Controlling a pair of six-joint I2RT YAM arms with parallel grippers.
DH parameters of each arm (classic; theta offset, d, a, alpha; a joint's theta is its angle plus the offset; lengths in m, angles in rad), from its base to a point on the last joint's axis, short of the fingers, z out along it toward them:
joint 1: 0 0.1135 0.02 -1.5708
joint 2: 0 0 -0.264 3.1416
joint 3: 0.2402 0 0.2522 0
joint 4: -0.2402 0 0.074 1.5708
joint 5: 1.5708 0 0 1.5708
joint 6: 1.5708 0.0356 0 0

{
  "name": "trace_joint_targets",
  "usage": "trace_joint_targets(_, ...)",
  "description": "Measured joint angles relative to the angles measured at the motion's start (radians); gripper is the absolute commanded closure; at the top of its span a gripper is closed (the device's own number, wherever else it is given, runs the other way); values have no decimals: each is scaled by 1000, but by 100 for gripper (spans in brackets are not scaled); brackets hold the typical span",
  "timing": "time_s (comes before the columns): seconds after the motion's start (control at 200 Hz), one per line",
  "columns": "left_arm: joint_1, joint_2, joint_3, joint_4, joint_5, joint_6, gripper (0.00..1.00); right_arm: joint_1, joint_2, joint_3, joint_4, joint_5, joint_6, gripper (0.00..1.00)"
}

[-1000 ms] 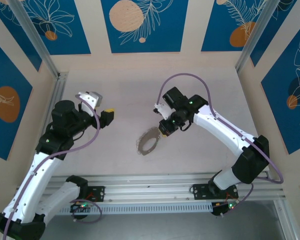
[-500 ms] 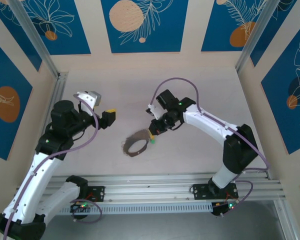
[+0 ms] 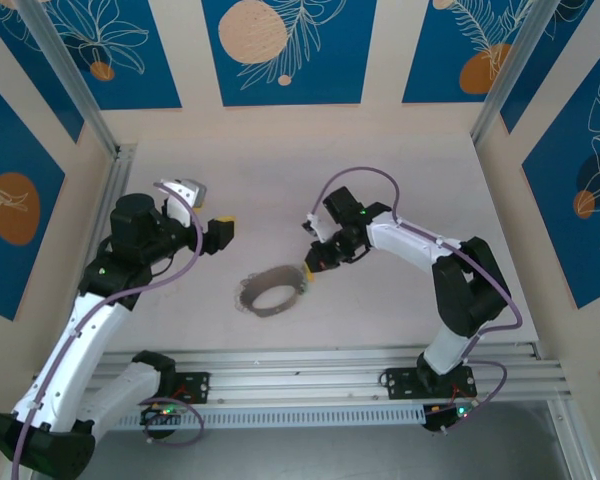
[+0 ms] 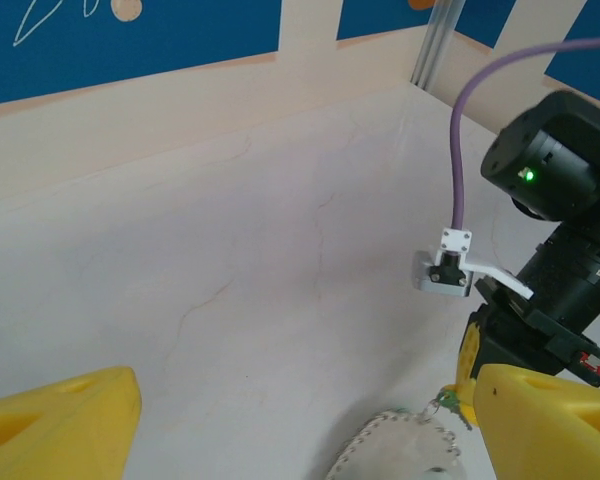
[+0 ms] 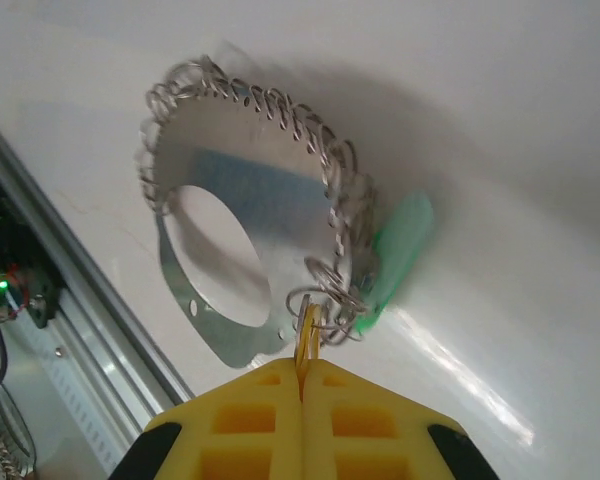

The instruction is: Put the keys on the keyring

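The key (image 5: 305, 335) meets the wire rings by the green tag, so my right gripper should next go down to the tabletop (image 5: 405, 352) beside the tag end and release the key.
The keyring (image 3: 272, 292) hangs over mid-table as a stiff grey metal plate with an oval hole (image 5: 240, 200), edged with a row of silvery wire rings. Its green tag (image 5: 395, 250) and a few small wire rings (image 5: 330, 300) are at the end nearest my right gripper. My right gripper (image 3: 313, 265) is at the keyring's right end, its yellow fingers (image 5: 250, 420) shut on the yellow key (image 5: 305, 335) tag, seen edge-on, which touches the wire rings. My left gripper (image 3: 220, 232) hovers open up and to the left of the keyring. In the left wrist view the keyring and green tag (image 4: 446, 401) lie between and below its spread fingers (image 4: 60, 420).
An aluminium rail (image 3: 330, 360) runs along the near edge of the table in front of the arm bases. Blue patterned panels wall the table at the back and sides. The right arm's purple cable (image 4: 460, 150) arcs over its wrist.
The right gripper moved down and a little left, lowering the keyring, and is still moving, with its arm folded tighter. The left arm shifted only slightly and stayed open.
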Motion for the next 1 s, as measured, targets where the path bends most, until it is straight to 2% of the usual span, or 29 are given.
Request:
trace_joint_targets(0.295, 6, -7, 0, 0, 13, 0, 14, -60, 0, -109, 85, 3, 44, 100)
trace_joint_targets(0.435, 12, -13, 0, 1, 21, 0, 14, -66, -46, -212, 118, 16, 80, 94)
trace_joint_targets(0.505, 15, -13, 0, 2, 26, 0, 14, -69, -86, -260, 121, 24, 97, 89)
trace_joint_targets(0.605, 18, -13, 0, 2, 31, -2, 13, -80, -127, -295, 124, 32, 116, 75)
trace_joint_targets(0.685, 18, -13, 0, 2, 38, -5, 13, -92, -142, -296, 130, 47, 129, 67)
trace_joint_targets(0.925, 19, -5, 0, 2, 50, -12, 12, -115, -226, -293, 121, 101, 128, 51)
trace_joint_targets(1.0, 19, 19, 3, -2, 60, -18, 12, -119, -298, -292, 116, 127, 123, 50)
